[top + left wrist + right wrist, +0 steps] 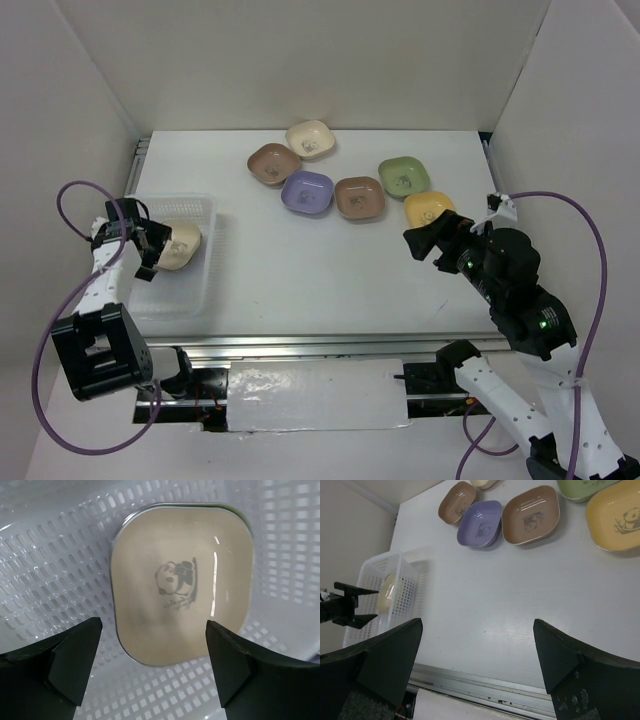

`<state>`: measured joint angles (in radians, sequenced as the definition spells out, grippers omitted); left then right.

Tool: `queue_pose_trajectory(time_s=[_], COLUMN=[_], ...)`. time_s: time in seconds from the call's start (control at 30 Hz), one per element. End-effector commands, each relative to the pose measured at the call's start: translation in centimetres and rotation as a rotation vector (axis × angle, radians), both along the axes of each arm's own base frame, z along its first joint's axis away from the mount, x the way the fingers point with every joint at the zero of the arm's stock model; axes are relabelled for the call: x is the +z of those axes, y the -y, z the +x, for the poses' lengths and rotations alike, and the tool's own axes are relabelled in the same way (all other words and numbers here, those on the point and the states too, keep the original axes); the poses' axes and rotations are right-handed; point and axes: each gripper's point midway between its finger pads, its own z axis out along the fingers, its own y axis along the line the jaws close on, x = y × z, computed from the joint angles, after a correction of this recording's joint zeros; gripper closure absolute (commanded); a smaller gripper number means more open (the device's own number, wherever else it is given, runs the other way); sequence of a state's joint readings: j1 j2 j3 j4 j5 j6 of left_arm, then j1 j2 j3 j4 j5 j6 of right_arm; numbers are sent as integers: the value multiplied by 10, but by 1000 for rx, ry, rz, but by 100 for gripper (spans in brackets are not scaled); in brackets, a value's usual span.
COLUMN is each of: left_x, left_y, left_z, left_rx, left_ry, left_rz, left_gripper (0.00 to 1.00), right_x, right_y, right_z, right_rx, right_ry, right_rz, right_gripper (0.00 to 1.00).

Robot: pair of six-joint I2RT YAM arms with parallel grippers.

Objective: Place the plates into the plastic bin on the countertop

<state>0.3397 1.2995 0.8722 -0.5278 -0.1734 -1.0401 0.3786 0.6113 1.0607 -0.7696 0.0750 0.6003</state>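
The left gripper lifts and swings outward next, then lowers to the purple plate's rim on the bin side, since the cream plate (181, 245) already lies in the bin.
A cream plate (181, 245) lies in the plastic bin (185, 292) at the left of the countertop (300, 270). My left gripper (150, 246) is open and empty, right beside it over the bin. In the left wrist view the cream plate (182, 585) lies on a green plate in the bin (50, 555) just beyond my open gripper (152, 652). Several plates sit at the back: cream (310, 139), brown (273, 163), purple (307, 191), brown (359, 197), green (403, 177), yellow (428, 208). My right gripper (422, 241) is open and empty, above the table next to the yellow plate.
White walls stand at the left, back and right. A metal rail (330, 346) runs along the table's near edge. The right wrist view shows the bin (402, 575), the purple plate (480, 522), a brown plate (531, 515) and the yellow plate (615, 515).
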Motion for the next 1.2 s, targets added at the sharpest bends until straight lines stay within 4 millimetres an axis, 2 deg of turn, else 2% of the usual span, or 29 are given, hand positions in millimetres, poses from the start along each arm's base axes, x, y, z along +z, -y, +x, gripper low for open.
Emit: queue_pose_trajectory(time_s=[0.0, 0.03, 0.1, 0.13, 0.17, 0.2, 0.27, 0.3, 0.33, 0.37, 0.4, 0.43, 0.47, 0.5, 0.57, 0.6, 0.67, 0.7, 0.77, 0.8, 0.93, 1.03, 1.07, 1.1, 1.17], left_x=[72, 92, 117, 139, 149, 151, 169, 150, 166, 167, 137, 155, 145, 133, 114, 101, 85, 60, 53, 37, -4, -32, -38, -52, -65], left_y=[-1, 9, 21, 45, 61, 99, 133, 166, 183, 200, 223, 236, 241, 254, 259, 266, 270, 275, 283, 290, 295, 297, 298, 296, 291], left_z=[12, 17, 21, 32, 37, 47, 64, 76, 91, 101, 116, 134, 137, 158, 167, 183, 193, 199, 210, 216, 215, 208, 205, 200, 194], left_rx=[-23, -51, -90, -164, -223, -339, -441, -546, -612, -676, -757, -795, -813, -832, -839, -843, -830, -839, -843, -856, -860, -860, -862, -852, -846], left_ry=[174, 218, 273, 352, 387, 404, 440, 385, 410, 406, 325, 351, 293, 254, 175, 156, 121, 78, 83, 60, -33, -69, -72, -92, -114], left_rz=[128, 155, 188, 202, 211, 198, 218, 213, 234, 237, 238, 254, 256, 259, 253, 252, 240, 228, 214, 210, 228, 243, 238, 229, 221], left_gripper=[1, 1, 1, 1, 1, 1, 1, 1, 1, 1, 1, 1, 1, 1, 1, 1, 1, 1, 1, 1, 1, 5, 8, 14, 24], right_x=[18, 17, 16, 13, 13, 11, 11, 10, 10, 9, 9, 8, 8, 7, 6, 5, 3, 1, -2, -3, -7, -9, -8, -8, -9], right_y=[0, -1, -2, -3, -4, -6, -10, -13, -14, -14, -15, -13, -12, -9, -7, -4, -4, -4, -7, -8, -9, -7, -7, -8, -8], right_z=[5, 6, 7, 9, 10, 12, 15, 17, 17, 17, 17, 16, 16, 15, 14, 13, 13, 14, 14, 14, 14, 13, 12, 12, 12], right_rx=[-3, -1, 5, 5, 7, 15, 24, 36, 44, 45, 49, 44, 43, 36, 29, 23, 21, 21, 36, 42, 51, 44, 46, 49, 51], right_ry=[67, 66, 63, 58, 59, 55, 56, 49, 45, 42, 38, 35, 37, 40, 41, 41, 40, 36, 25, 24, 16, 18, 23, 21, 21], right_rz=[9, 9, 13, 12, 15, 16, 22, 23, 21, 17, 14, 4, -2, -12, -21, -27, -33, -34, -31, -31, -38, -40, -40, -39, -39], right_gripper=[0, 0, 0, 0, 0, 0, 0, 0, 0, 0, 0, 0, 0, 0, 0, 0, 0, 0, 0, 0, 0, 0, 0, 0, 0])
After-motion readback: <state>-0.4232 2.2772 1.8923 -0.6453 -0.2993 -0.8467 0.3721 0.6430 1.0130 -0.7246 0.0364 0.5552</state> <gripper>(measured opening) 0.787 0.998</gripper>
